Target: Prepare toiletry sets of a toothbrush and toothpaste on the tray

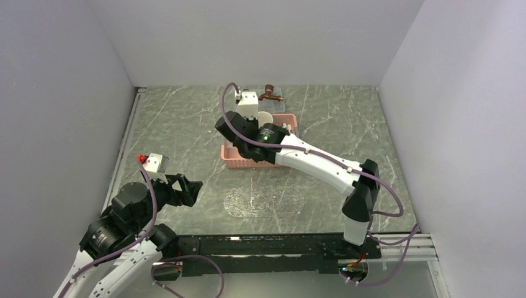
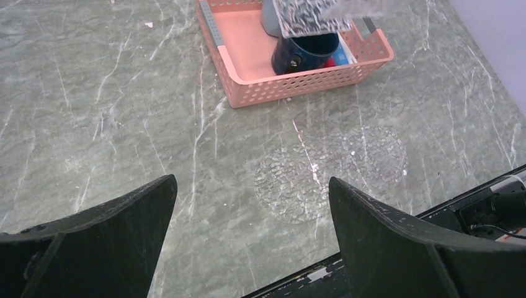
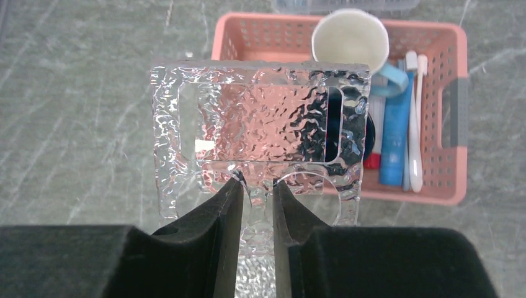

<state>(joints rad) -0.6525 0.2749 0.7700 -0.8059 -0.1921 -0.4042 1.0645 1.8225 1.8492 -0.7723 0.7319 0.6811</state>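
My right gripper needs to move back from the basket next and down onto that tray's middle point(image 1: 264, 202) to release the small tray, since the larger oval tray is bare.
My right gripper point(image 3: 256, 183) is shut on the near edge of the small clear textured tray point(image 3: 260, 124) and holds it level above the pink lattice basket point(image 3: 456, 118). The lifted tray also shows in the left wrist view point(image 2: 316, 15). In the basket's right part lie a light-blue toothpaste tube point(image 3: 395, 133) and a slim white toothbrush point(image 3: 414, 124), side by side. My left gripper point(image 2: 251, 186) is open and empty, high over the table at the front left point(image 1: 193, 189), well apart from the basket.
The basket point(image 1: 239, 162) also holds a cream cup point(image 3: 350, 38) and a dark blue mug point(image 2: 304, 53). A larger clear oval tray point(image 1: 263, 202) lies flat in front of the basket. A brown object point(image 1: 270, 92) stands at the back.
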